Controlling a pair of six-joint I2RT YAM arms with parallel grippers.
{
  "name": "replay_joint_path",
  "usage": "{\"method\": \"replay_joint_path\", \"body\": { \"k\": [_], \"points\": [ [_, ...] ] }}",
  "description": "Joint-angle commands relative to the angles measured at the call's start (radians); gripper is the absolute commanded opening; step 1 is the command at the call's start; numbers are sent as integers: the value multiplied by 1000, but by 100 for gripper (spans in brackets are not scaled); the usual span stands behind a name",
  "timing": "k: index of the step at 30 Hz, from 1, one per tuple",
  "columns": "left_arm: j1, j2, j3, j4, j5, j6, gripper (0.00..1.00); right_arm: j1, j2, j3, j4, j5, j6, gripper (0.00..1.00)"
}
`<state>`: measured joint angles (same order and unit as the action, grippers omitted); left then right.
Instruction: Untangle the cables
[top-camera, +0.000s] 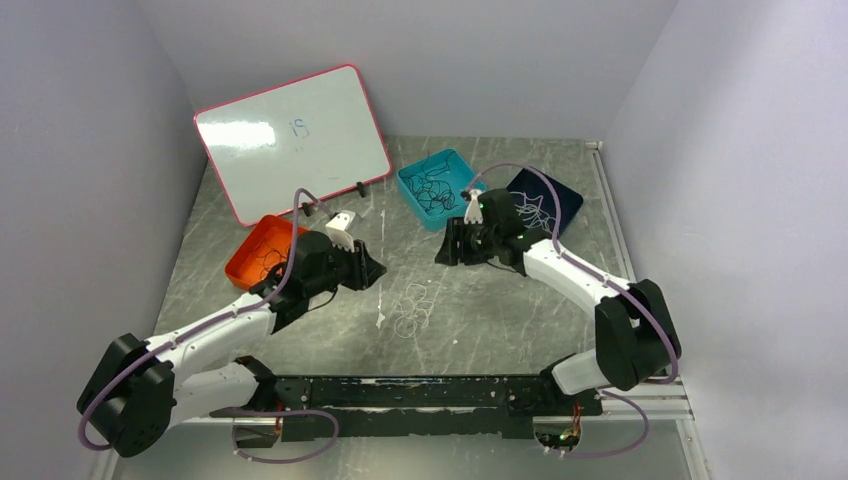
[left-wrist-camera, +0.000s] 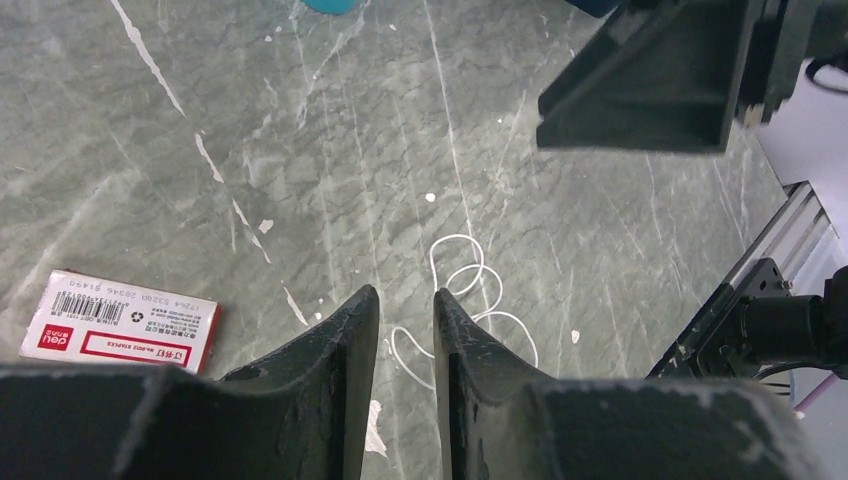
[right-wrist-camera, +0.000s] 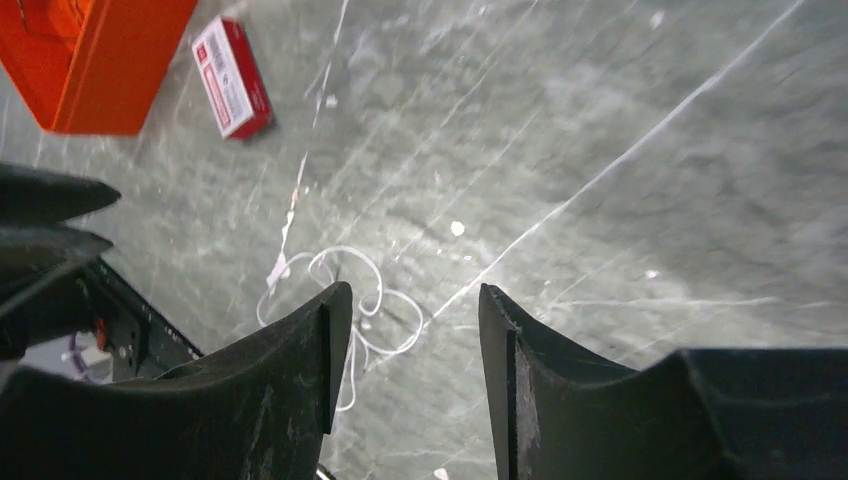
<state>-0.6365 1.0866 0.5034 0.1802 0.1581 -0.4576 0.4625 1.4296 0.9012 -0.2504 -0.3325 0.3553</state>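
The loop is below my right gripper and to its left in the top view, so next I will move my right gripper down and back onto the white cable's far loop.
A loose white cable lies in loops on the grey marble table between my two grippers. It also shows in the left wrist view and the right wrist view. My left gripper hovers above the table left of the cable; its jaws stand a narrow gap apart and hold nothing. My right gripper hovers above and behind the cable; its jaws are half open and empty. More black cables lie in a teal tray, white ones in a dark blue tray.
An orange tray with dark cables sits at the left, also in the right wrist view. A red-and-white staples box lies near it. A whiteboard leans at the back left. A black rail runs along the near edge.
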Motion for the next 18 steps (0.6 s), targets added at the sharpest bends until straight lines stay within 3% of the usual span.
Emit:
{"method": "replay_joint_path", "body": {
  "k": [1,9,18],
  "points": [
    [5,0,22,-10,-15,0,32,53,-25,-61,91,-71,52,53],
    [5,18,17,22,34,-5,33,129,15,-122,145,-98,85,53],
    [5,30,23,33,53,-7,33,165,71,-189,279,-10,161,50]
  ]
}}
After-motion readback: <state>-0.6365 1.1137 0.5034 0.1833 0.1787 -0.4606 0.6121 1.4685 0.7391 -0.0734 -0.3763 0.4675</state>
